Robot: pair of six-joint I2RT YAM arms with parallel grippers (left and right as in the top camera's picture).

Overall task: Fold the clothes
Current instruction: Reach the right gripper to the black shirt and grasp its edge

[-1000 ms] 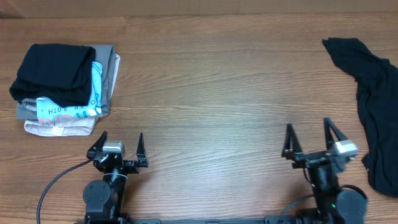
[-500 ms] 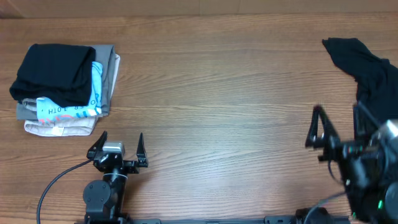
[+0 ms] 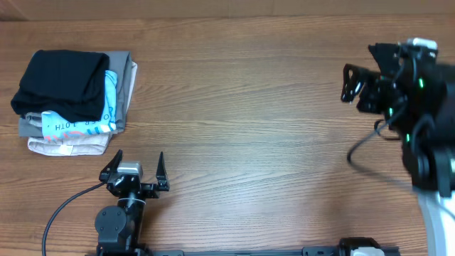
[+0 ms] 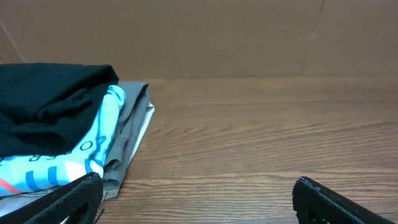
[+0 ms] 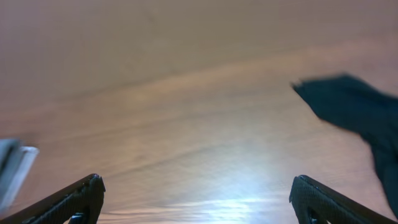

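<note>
My right gripper next moves right in the overhead view and down onto the T-shirt's edge beside the bare wood below.
The clothes, a crumpled black T-shirt, lie at the table's far right edge, largely hidden under my right arm in the overhead view. In the blurred right wrist view the T-shirt shows as a dark shape at the right, beyond the fingers. My right gripper is raised above the table by the shirt's upper left corner; in its wrist view the right gripper is open and holds nothing. My left gripper rests open near the front edge, and its wrist view shows the left gripper wide apart over bare wood.
A stack of folded garments sits at the far left: a black one on top, a light-blue-and-white printed one, then grey and beige ones. The left wrist view shows this stack ahead at the left. A cardboard wall backs the table.
My right arm has lifted from the front edge and swung back and right, over the black T-shirt, its gripper staying open. The left arm has not moved.
</note>
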